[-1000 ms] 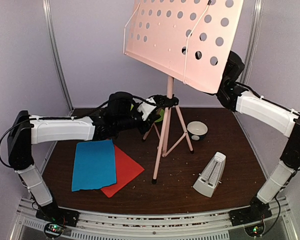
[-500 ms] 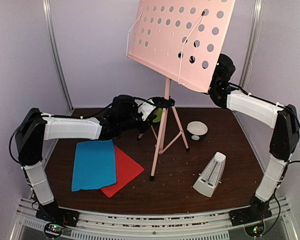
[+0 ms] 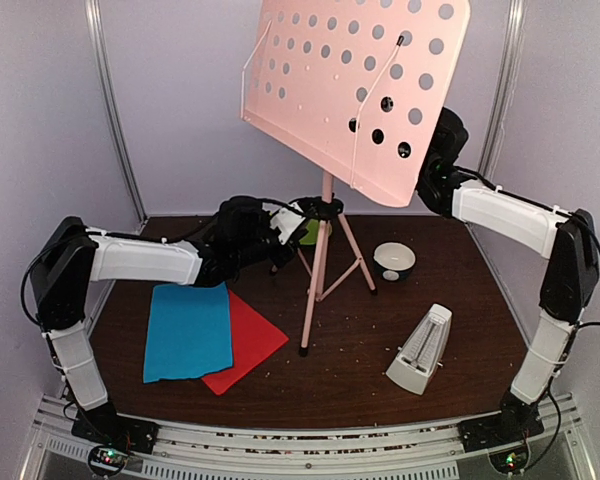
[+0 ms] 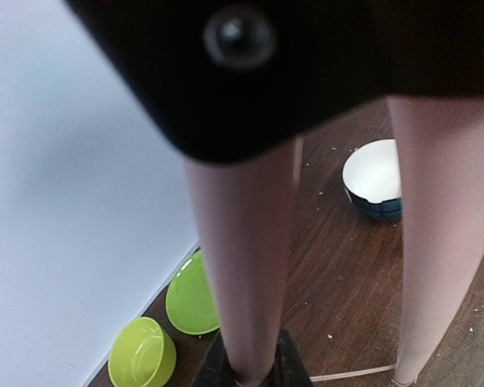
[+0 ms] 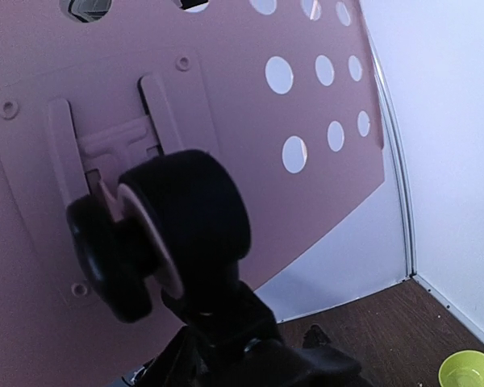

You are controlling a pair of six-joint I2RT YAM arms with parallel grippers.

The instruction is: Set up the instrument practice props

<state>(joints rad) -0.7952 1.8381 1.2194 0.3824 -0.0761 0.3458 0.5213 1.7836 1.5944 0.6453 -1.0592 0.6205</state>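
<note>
My left gripper moves to the left in the top view next and releases the music stand's pink leg point(image 4: 246, 266), which stands between its fingers, once the music stand, still leaning now, is upright.
The pale pink music stand point(image 3: 360, 75) stands at the back of the table, its perforated desk tilted high above the tripod. My left gripper point(image 3: 285, 228) is at the tripod hub, and in the left wrist view its dark jaws point(image 4: 248, 367) are shut on a pink leg point(image 4: 246, 266). My right gripper point(image 3: 432, 170) sits behind the desk's lower right edge. The right wrist view shows the desk's back and a black knob point(image 5: 185, 230) close up, with the jaws lost in dark shapes. The blue sheet point(image 3: 187, 330) lies over the red sheet point(image 3: 255, 340) at front left. The cream metronome point(image 3: 420, 350) stands at front right.
A white-and-dark bowl point(image 3: 394, 260) sits right of the tripod. A green bowl point(image 4: 141, 355) and a green plate point(image 4: 192, 294) lie by the back wall behind the stand. Walls close the table at the back and on both sides.
The stand has shifted left with my left gripper, and its desk has swung left and lower. My right arm has pulled in toward the desk.
</note>
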